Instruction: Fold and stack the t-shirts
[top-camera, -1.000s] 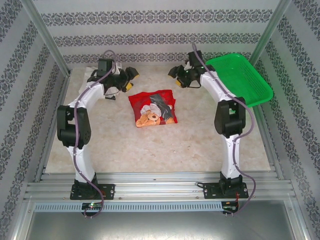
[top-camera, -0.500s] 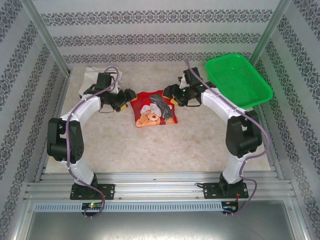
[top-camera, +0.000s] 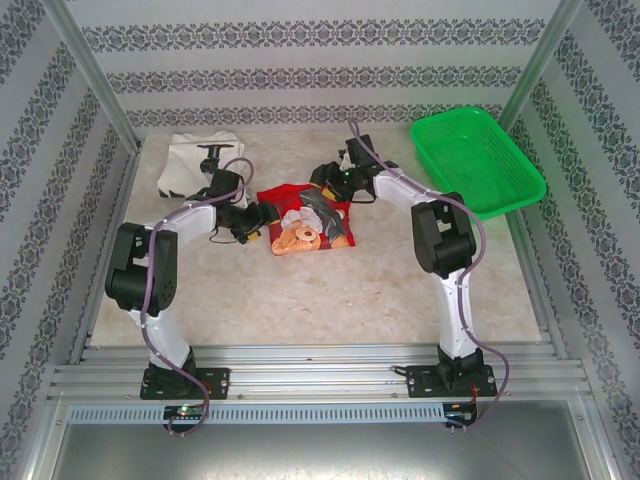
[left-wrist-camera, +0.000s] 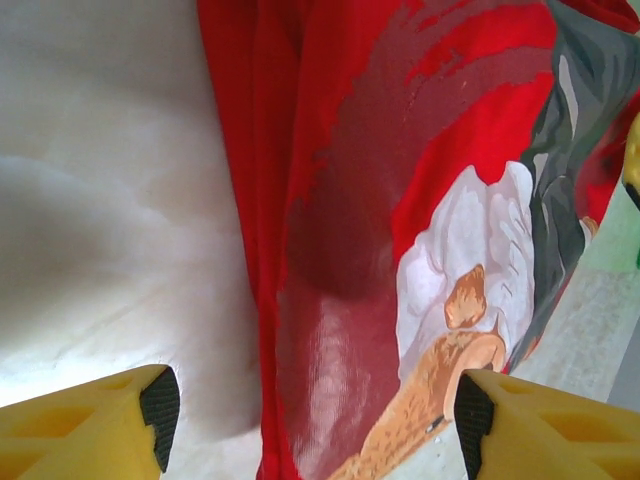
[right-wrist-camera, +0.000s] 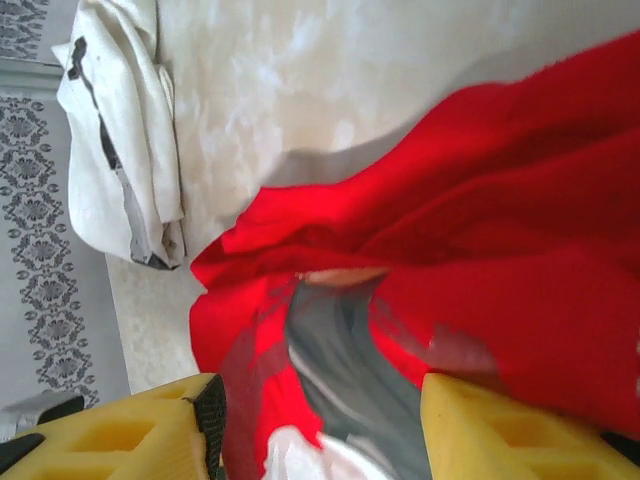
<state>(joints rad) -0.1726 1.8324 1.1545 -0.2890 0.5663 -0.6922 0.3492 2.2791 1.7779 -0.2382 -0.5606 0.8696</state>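
The left gripper will next move down and farther onto the red shirt's folded edge (top-camera: 268, 218) (left-wrist-camera: 285, 400) and close, since that edge runs loose between the open yellow fingers.
The red t-shirt (top-camera: 305, 220) lies folded small at mid-table, bear print up. My left gripper (top-camera: 264, 216) sits low at its left edge. In the left wrist view the left gripper (left-wrist-camera: 310, 420) is open, and the red shirt's (left-wrist-camera: 380, 200) folded edge runs between the yellow fingers (left-wrist-camera: 100, 425), ungripped. My right gripper (top-camera: 322, 185) hovers at the shirt's far edge. In the right wrist view the right gripper (right-wrist-camera: 320, 430) is open over the bunched red cloth (right-wrist-camera: 480, 250). The white t-shirt (top-camera: 195, 160) (right-wrist-camera: 115, 130) lies folded at the back left.
A green mesh basket (top-camera: 480, 160) stands tilted at the back right corner. Patterned walls close in the table (top-camera: 300, 300) on three sides. Metal rails run along the near edge by the arm bases.
Both arms swung in from the back of the table toward the red shirt. The left gripper left the white shirt's side; the right came in from beside the basket.
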